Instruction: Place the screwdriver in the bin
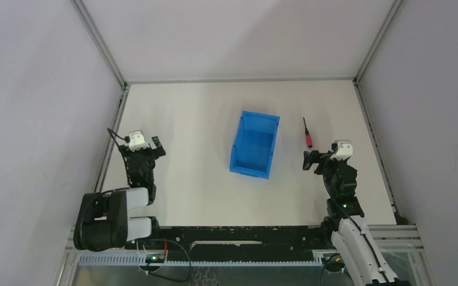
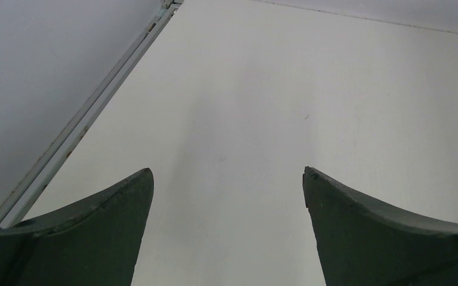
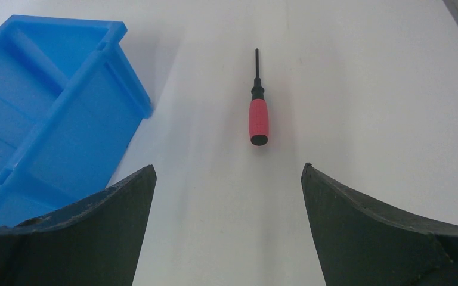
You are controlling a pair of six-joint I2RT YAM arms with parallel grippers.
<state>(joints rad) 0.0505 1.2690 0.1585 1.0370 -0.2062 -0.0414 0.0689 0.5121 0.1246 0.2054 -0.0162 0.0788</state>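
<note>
The screwdriver lies ahead of my open fingers, with its stem pointing away. My right gripper next needs to move outward, tilt downward and go down onto the screwdriver's red handle [image 1: 309, 140] [image 3: 259, 121] to close.
The screwdriver [image 1: 307, 134], red handle and thin black shaft, lies on the white table right of the bin, shaft pointing away. In the right wrist view it [image 3: 258, 116] lies just ahead of the open fingers. The blue bin [image 1: 254, 144] stands upright at the table's middle; its side wall [image 3: 65, 128] shows left in the right wrist view. My right gripper [image 1: 318, 156] is open and empty, just on the near side of the screwdriver's handle. My left gripper [image 1: 146, 146] is open and empty at the left, far from both; its view shows only bare table between the fingers [image 2: 119, 208].
Grey enclosure walls with metal frame rails [image 1: 110, 143] bound the table on the left, back and right. The rail [image 2: 89, 116] runs close to the left gripper. The arm bases and a black bar [image 1: 238, 233] line the near edge.
</note>
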